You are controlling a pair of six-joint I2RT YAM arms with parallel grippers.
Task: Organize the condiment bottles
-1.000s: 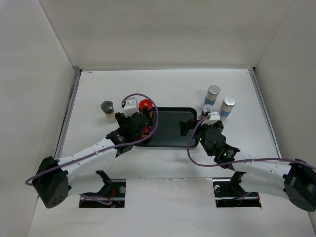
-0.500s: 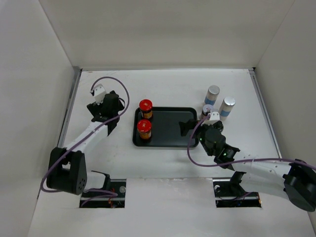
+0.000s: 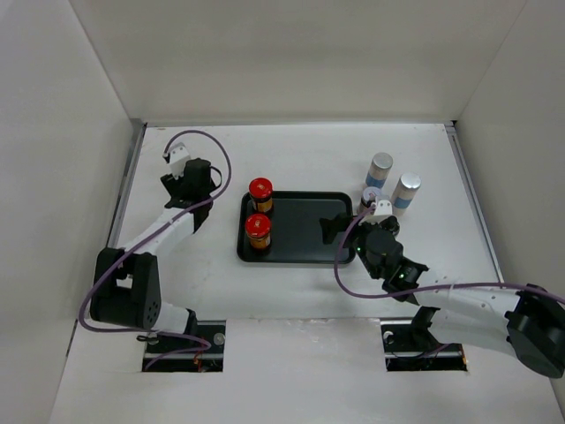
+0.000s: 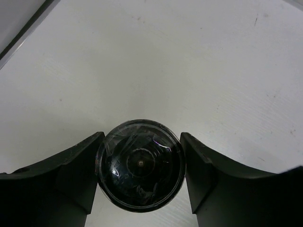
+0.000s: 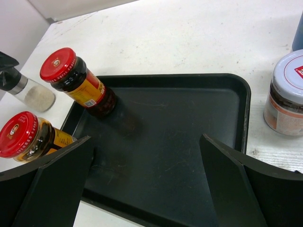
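My left gripper should next pass the far red-lidded jar and release there, as bare tray bottom lies to its right in the top view.
My left gripper (image 3: 192, 205) stands left of the black tray (image 3: 305, 252) and is shut on a dark-lidded condiment jar (image 4: 139, 165), one finger on each side of its lid. From above, the gripper hides that jar; the right wrist view shows it as a pale jar (image 5: 31, 93). Two red-lidded jars (image 3: 259, 188) (image 3: 258, 228) stand on the tray's left side. My right gripper (image 5: 146, 139) hangs open over the tray's bare right part (image 5: 189, 123). A grey-lidded brown jar (image 5: 286, 92) stands just off the tray's right edge.
Two taller white silver-capped bottles (image 3: 380, 168) (image 3: 407, 191) stand on the table right of the tray, behind the right wrist. White walls enclose the table on the left, back and right. The left wrist view shows the table's left rim (image 4: 23, 26).
The left arm has left the tray's left side, where both red-lidded jars now stand, swung out to the jar on the left, and shut on it. The right arm has not moved.
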